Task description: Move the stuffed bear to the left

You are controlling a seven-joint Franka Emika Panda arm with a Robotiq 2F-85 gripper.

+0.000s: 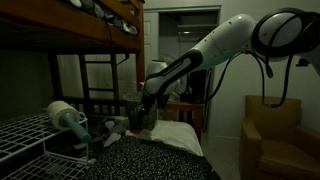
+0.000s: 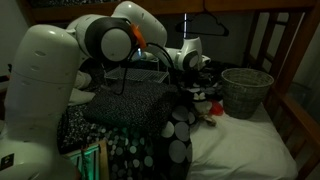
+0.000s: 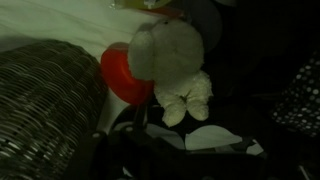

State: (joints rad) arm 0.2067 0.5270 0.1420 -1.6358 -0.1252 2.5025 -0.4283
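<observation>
The plush is below my gripper's empty fingers, so I will next lower my gripper toward the bed, onto the stuffed bear's lower body (image 3: 183, 90), beside the red object.
The stuffed bear (image 3: 172, 58) is a small cream-white plush lying on the dark bedding at the edge of the white bed sheet, its stubby legs pointing toward the camera. A red object (image 3: 122, 75) touches its left side. In the wrist view my gripper (image 3: 190, 138) is a dark shape at the bottom edge, just short of the bear's feet, with its fingers apparently spread and nothing between them. In both exterior views the gripper (image 1: 140, 116) (image 2: 196, 88) hangs low over the bed. The bear shows only as a small pale patch beside the red object (image 2: 207, 103) in an exterior view.
A woven mesh bin (image 3: 40, 115) (image 2: 247, 92) stands on the bed close to the bear. A black polka-dot blanket (image 1: 150, 160) (image 2: 165, 140) covers part of the bed. A white roll (image 1: 63, 115) lies on a wire shelf. An armchair (image 1: 275, 135) stands to the side, and bunk-bed rails run overhead.
</observation>
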